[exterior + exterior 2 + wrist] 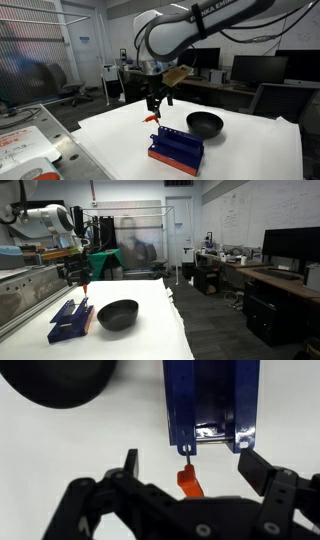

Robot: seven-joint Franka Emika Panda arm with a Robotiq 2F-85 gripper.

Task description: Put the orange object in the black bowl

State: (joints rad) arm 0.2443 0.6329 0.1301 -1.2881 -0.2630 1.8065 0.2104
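Note:
My gripper lowers its open fingers around the orange-red body of the orange object next, because it sits below and midway between them.
The orange object is a small orange-red piece with a thin stem pointing at the end of the blue rack. In the wrist view it sits midway between my gripper's fingers, which are wide open and do not touch it. In both exterior views the orange object shows just under the gripper; it does not rest on the table, but is held up by its stem, which stands in a hole at the end of the blue rack. The black bowl stands beside the rack, and a large part of it shows at the wrist view's top left.
The blue rack with its orange-red base lies on the white table between the gripper and the table's near edge. Desks, monitors and chairs stand beyond the table.

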